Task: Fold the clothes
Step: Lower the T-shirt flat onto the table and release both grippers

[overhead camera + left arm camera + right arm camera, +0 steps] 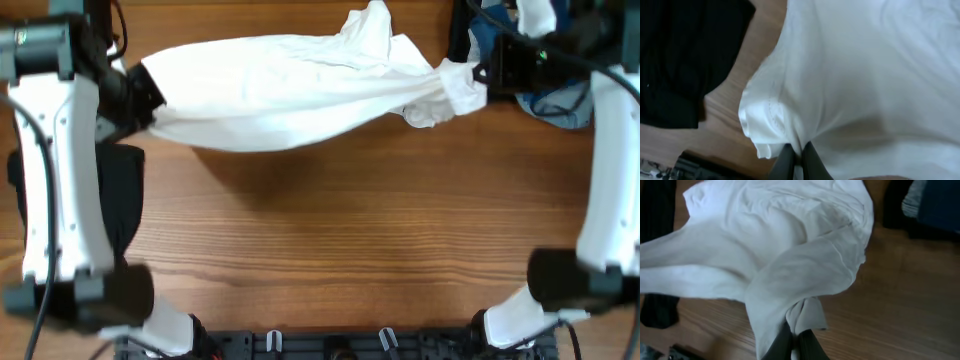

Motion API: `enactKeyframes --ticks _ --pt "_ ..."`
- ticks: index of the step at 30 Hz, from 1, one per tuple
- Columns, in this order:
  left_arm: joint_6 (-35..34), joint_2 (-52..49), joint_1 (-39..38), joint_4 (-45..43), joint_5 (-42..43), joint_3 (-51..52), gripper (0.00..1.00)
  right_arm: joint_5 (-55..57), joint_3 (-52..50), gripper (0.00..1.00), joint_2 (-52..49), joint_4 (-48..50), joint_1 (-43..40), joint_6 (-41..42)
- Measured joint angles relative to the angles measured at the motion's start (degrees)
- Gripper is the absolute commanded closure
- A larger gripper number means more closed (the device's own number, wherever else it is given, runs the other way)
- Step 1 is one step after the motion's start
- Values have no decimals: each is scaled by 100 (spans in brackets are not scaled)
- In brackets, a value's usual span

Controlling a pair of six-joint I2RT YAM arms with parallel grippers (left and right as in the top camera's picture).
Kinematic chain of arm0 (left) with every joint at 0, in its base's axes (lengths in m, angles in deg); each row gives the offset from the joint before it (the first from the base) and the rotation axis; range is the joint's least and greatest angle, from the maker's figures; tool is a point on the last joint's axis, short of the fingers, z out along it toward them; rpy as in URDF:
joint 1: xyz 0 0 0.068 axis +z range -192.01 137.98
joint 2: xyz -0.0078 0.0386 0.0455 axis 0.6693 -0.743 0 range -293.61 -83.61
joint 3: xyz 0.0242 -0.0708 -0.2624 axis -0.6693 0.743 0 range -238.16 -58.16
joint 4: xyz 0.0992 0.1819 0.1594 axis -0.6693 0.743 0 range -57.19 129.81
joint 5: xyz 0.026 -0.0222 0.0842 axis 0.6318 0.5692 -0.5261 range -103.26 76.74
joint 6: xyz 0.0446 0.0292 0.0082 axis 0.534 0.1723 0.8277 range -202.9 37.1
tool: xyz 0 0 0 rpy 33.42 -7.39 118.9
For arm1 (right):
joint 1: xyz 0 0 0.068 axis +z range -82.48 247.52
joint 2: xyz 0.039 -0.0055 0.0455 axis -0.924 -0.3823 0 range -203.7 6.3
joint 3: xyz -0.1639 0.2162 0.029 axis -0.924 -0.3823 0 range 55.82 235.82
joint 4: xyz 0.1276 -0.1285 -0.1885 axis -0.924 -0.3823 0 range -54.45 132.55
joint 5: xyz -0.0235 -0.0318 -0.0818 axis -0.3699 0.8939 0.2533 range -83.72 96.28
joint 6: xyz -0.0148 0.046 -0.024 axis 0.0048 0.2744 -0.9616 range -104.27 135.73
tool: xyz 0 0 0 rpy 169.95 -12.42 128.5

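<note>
The white shirt's end in my left gripper will go down next, then back onto the bare wood (168, 192) (732, 102) beside the black garment.
The white shirt (290, 90) hangs stretched across the far half of the table, held up at both ends and sagging in the middle. My left gripper (150, 100) is shut on its left end; in the left wrist view the fingers (799, 152) pinch a fold of the white fabric (865, 75). My right gripper (482, 72) is shut on its right end; in the right wrist view the fingers (797, 335) clamp a bunched corner of the shirt (790, 245). No label or stripe print shows.
A black garment (120, 190) lies at the table's left edge under the left arm, also in the left wrist view (685, 60). Dark-blue and light-blue garments (545, 95) lie at the far right corner. The wooden table (350, 240) runs to the front.
</note>
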Motion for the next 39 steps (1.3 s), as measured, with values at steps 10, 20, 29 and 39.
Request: enactKeyframes --ticks 10,20,29,39 --pt "-673 2568 -4 -520 0 3635 96 817 -5499 96 3534 1001 0 981" --pt "-1497 2621 -4 -1373 -46 4800 96 763 -6314 96 2693 2472 0 1067" --pt "-2282 2621 -4 -3421 -855 6247 96 181 -6325 96 1672 4690 9 970" --pt "-2347 2085 -4 -5169 -1576 6406 77 94 -6325 81 914 6127 284 951"
